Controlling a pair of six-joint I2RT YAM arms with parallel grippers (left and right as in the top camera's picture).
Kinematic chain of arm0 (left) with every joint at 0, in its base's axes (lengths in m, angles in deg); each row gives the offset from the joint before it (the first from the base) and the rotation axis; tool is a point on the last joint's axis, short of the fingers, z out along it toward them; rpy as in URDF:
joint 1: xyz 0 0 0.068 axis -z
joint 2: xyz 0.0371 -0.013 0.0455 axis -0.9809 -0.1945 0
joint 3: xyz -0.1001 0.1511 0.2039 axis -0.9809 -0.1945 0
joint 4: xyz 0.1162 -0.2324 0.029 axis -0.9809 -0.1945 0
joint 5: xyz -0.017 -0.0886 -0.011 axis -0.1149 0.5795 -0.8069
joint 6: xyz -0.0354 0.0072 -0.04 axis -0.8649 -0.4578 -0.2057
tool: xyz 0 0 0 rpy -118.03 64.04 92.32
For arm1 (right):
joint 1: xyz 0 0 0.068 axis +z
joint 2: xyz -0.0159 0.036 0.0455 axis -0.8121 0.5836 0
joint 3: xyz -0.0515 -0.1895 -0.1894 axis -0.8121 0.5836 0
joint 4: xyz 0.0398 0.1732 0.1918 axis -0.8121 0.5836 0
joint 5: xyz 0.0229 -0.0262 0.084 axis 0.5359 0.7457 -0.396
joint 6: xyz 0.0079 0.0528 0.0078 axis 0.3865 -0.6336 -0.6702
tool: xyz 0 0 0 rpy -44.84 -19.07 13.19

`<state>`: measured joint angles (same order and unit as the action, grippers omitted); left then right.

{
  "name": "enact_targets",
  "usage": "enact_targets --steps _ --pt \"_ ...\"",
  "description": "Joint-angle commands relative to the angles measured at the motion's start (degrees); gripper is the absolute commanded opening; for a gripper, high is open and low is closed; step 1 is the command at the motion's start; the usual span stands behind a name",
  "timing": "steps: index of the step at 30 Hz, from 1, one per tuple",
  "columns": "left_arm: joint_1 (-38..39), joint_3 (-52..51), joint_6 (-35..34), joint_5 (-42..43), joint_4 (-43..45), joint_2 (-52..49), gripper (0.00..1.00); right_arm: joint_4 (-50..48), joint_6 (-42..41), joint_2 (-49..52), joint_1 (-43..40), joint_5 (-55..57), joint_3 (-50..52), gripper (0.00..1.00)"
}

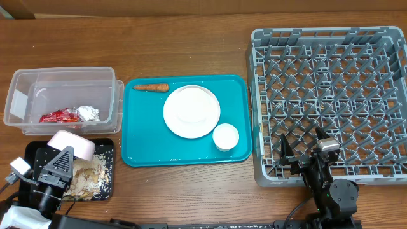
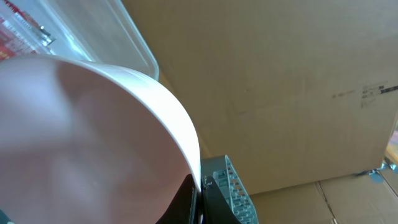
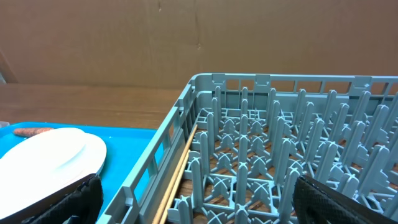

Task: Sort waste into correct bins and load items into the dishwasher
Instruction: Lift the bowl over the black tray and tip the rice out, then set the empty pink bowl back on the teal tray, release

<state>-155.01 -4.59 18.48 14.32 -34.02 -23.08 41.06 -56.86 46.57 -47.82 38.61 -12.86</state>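
The left gripper will next carry the bowl to the right in the overhead view to the tray's bare near corner, turn it upright and let go of it.
My left gripper is shut on the rim of a pink bowl and holds it tilted over the black bin of food scraps. In the left wrist view the bowl fills the lower left of the frame, its rim pinched between the jaws. A teal tray holds a carrot, a white plate and a small white cup. My right gripper is open and empty over the front left of the grey dishwasher rack. Its fingers straddle the rack's pegs.
A clear plastic bin at the left holds a red wrapper and a foil ball. Wooden chopsticks lie along the rack's left wall. The plate and carrot show left of the rack.
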Motion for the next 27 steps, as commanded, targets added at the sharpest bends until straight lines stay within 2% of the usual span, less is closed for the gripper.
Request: enact_targets --steps 1,6,11,14,22,27 --pt "-0.20 0.74 -2.51 -2.29 -0.11 -0.15 0.04 -0.31 0.24 -0.55 0.31 -0.22 -0.09 1.00" --pt "3.26 4.96 -7.96 -11.04 -0.22 -0.04 0.04 -0.31 0.24 -0.55 0.31 -0.22 -0.09 1.00" --pt "14.21 9.84 -13.07 -15.89 -0.94 0.37 0.04 -0.31 0.24 -0.57 0.31 -0.22 -0.09 1.00" --pt "23.34 13.16 -17.18 -20.68 -0.79 0.37 0.04 -0.31 0.24 -0.55 0.31 -0.22 -0.09 1.00" --pt "53.99 19.21 -35.60 -44.65 5.22 0.42 0.04 -0.31 0.24 -0.57 0.31 -0.22 -0.09 1.00" --pt "73.64 19.21 -45.79 -64.63 9.70 0.22 0.04 -0.31 0.24 -0.55 0.31 -0.22 -0.09 1.00"
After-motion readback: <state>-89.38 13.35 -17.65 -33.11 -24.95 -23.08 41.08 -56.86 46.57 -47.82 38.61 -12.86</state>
